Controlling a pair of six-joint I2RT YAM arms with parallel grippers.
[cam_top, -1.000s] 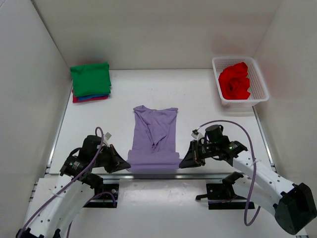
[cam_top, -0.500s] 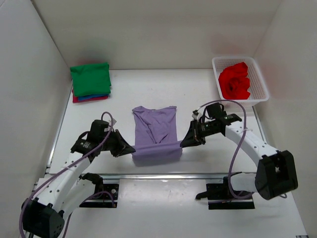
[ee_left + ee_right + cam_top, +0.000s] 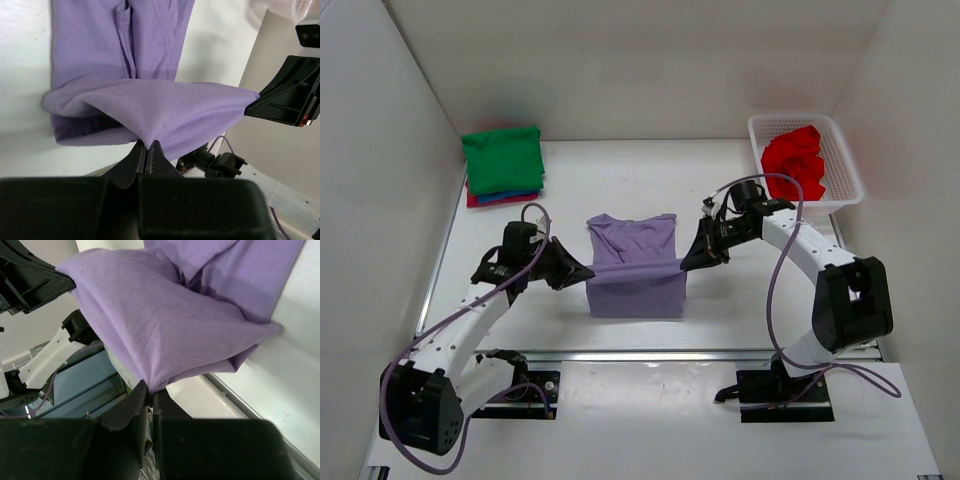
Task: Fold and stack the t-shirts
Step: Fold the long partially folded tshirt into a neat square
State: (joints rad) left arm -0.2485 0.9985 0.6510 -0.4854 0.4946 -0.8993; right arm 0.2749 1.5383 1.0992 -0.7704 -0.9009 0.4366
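Observation:
The shirt's far end is outward and below my left gripper, so my left gripper should next move outward and down to let go of the hem corner near the shirt's far end [image 3: 601,229].
A lavender-purple t-shirt [image 3: 635,262] lies in the middle of the table, its near half lifted and carried back over the far half. My left gripper [image 3: 588,271] is shut on the left corner of that raised hem [image 3: 148,141]. On the opposite side my right gripper [image 3: 682,264] is shut on the right corner [image 3: 152,389]. The hem stretches taut between them above the shirt. A folded stack of t-shirts [image 3: 503,165], green on top with blue and red edges showing below, sits at the far left. A crumpled red t-shirt [image 3: 794,162] fills the basket.
The white lattice basket [image 3: 841,158] stands at the far right against the wall. White walls close in the table on the left, back and right. A metal rail [image 3: 650,353] runs along the near edge, with the arm bases below it.
Both grippers have carried the shirt's near hem away from the front edge toward the middle, folding the lower half up over the upper half. The arms have stretched out further across the table.

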